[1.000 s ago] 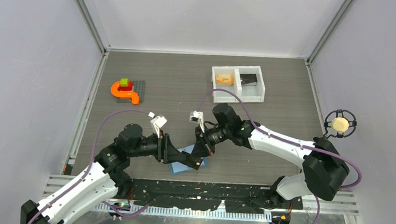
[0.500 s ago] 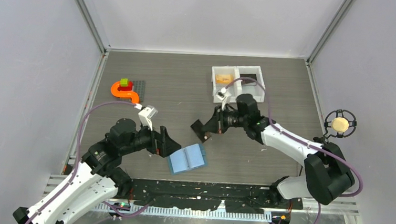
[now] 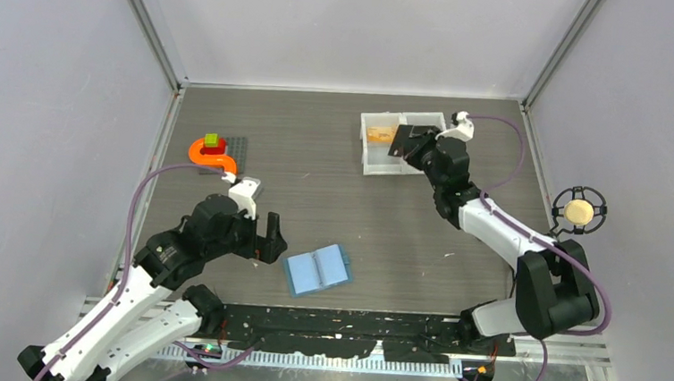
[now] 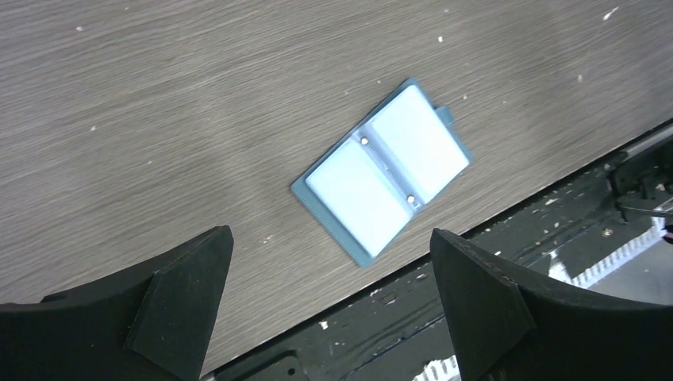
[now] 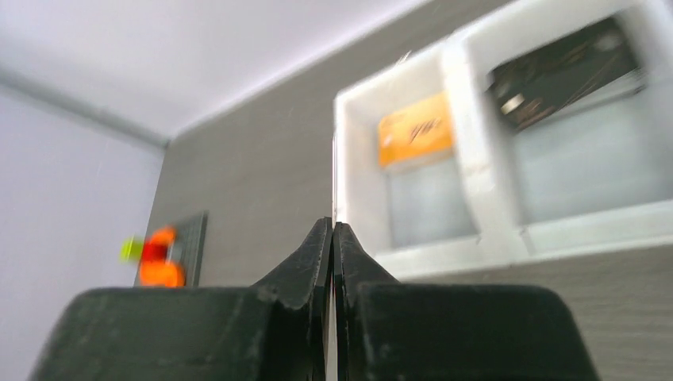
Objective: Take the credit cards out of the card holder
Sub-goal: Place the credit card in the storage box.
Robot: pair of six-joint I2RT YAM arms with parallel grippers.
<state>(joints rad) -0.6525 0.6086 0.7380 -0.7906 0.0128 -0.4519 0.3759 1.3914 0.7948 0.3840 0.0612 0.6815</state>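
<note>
A dark card is already in one section of the tray, so my right gripper should first turn and move outward over that card, then go down and open.
The card holder, a light-blue bifold, lies opened flat near the table's front edge; the left wrist view shows its two pale panels. My left gripper hovers just left of it, open and empty. My right gripper is shut on a thin dark card, seen edge-on in its wrist view, over the white tray. An orange credit card lies in the tray's left compartment. A dark one lies in the right compartment.
An orange curved toy with a green block sits on a grey baseplate at the far left. A round yellow object in a black ring hangs at the right wall. A black rail borders the table's front edge.
My left gripper opened and drew back left off the card holder. My right gripper carried the dark card from the holder up to the white tray.
</note>
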